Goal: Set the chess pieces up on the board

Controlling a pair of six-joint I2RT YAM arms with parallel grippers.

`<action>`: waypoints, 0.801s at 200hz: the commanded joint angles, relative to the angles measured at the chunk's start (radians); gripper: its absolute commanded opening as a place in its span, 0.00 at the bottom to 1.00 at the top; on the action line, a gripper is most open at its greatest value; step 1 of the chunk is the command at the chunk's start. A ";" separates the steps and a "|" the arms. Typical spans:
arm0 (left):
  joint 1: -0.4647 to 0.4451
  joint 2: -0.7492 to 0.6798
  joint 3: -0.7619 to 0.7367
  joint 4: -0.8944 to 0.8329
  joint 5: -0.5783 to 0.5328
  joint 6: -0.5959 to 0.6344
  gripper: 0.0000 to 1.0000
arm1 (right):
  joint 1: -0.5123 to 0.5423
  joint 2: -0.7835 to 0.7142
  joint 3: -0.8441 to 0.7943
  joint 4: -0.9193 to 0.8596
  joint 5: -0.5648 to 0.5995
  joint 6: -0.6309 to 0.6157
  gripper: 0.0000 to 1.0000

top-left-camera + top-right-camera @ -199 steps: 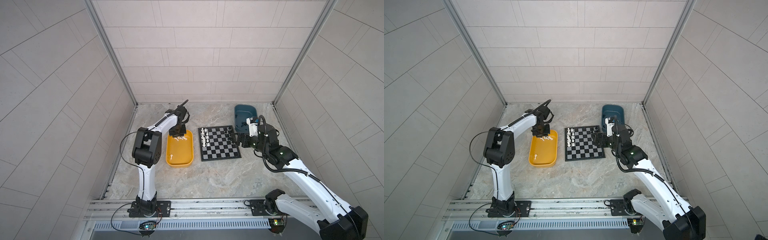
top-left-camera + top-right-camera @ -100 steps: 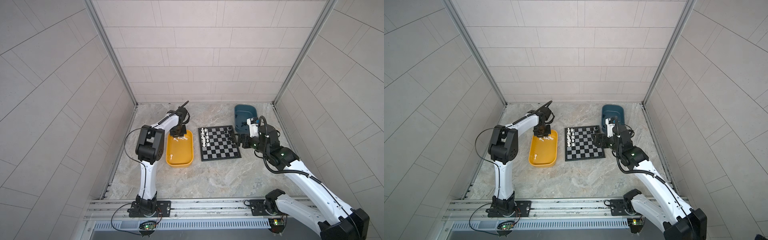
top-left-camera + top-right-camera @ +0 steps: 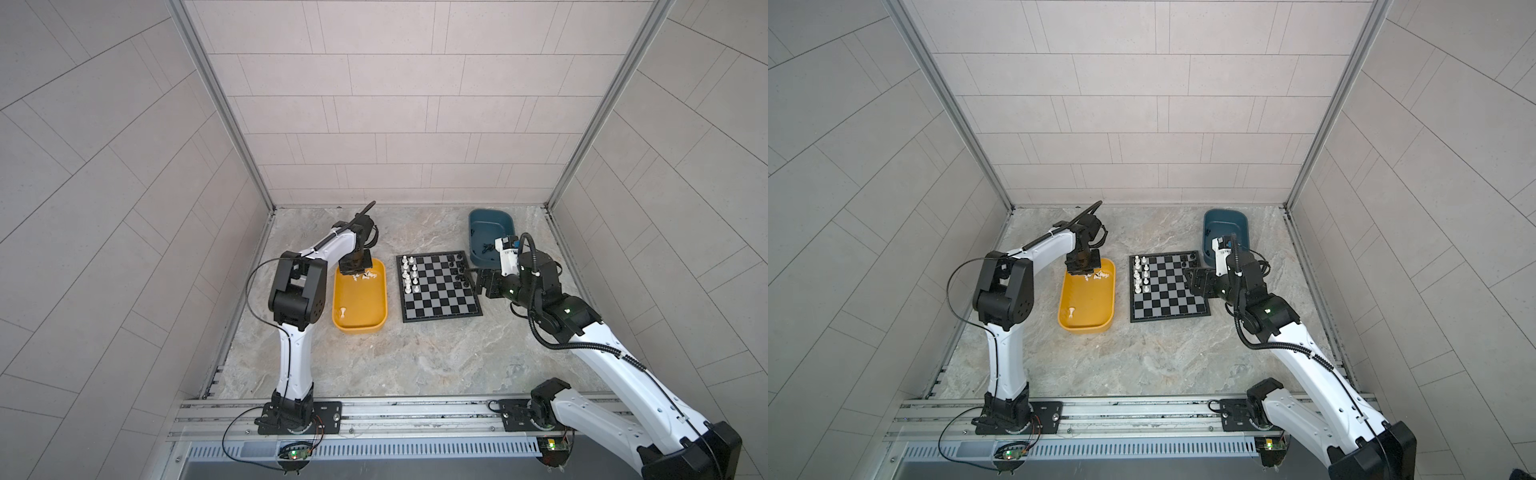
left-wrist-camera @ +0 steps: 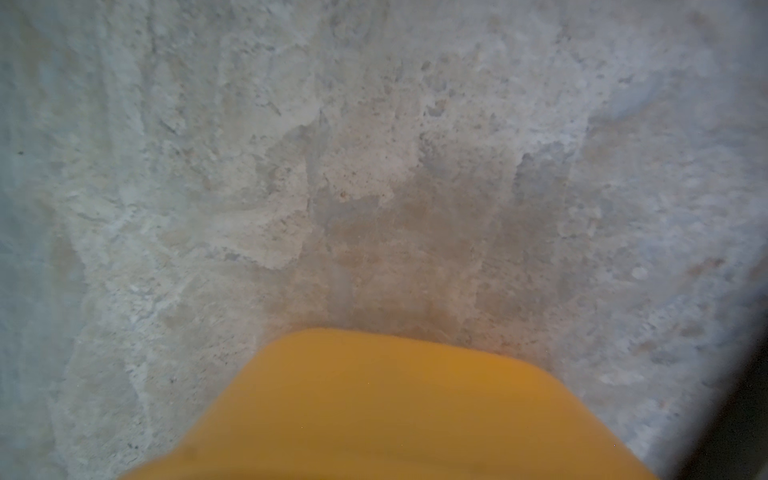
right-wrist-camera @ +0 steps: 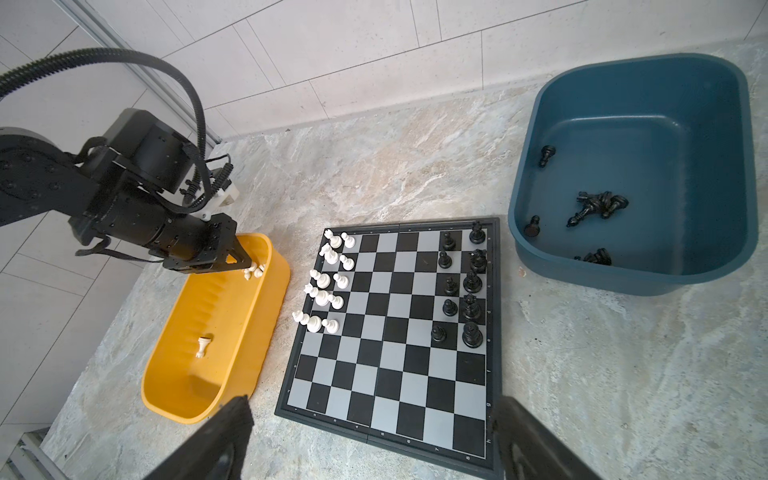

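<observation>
I need to lift the pawn in my left gripper back across past the yellow rim to the white pawns' next empty square (image 3: 418, 296) next. Then I need to lower it and let it go.
The board (image 3: 440, 300) (image 3: 1168, 300) lies mid-table. White chess pieces (image 3: 409, 275) (image 5: 328, 286) stand in two columns along its left side, black ones (image 3: 459, 272) (image 5: 467, 286) along its right side. My left gripper (image 3: 355, 271) (image 3: 1082, 271) (image 5: 246, 266) is low in the far end of the yellow tray (image 3: 360, 328), shut, its tip among loose white pieces (image 5: 254, 272). Whether it holds one is hidden. My right gripper (image 3: 484, 283) (image 5: 374, 440) hovers open and empty by the board's right edge.
A single white piece (image 3: 343, 311) (image 5: 202, 345) lies further forward in the yellow tray (image 5: 166, 399). The dark teal tray (image 3: 490, 216) (image 5: 623, 282) at the back right holds several loose black pieces (image 5: 598, 205). In the left wrist view only the blurred yellow tray rim (image 4: 395, 407) and marble show.
The left arm's elbow has swung a little to the right, and its gripper has closed low at the far end of the yellow tray. The right arm has barely moved.
</observation>
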 commanded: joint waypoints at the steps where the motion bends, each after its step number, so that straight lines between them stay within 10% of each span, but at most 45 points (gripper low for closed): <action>1: -0.010 -0.173 -0.058 -0.031 0.028 0.020 0.02 | 0.003 -0.027 0.026 -0.033 0.008 -0.016 0.92; 89: -0.413 -0.195 0.043 -0.149 0.126 0.082 0.01 | 0.000 -0.118 -0.014 -0.171 0.068 -0.020 0.99; 160: -0.475 0.007 0.144 -0.107 0.143 0.059 0.00 | 0.000 -0.173 -0.028 -0.214 0.062 -0.015 0.99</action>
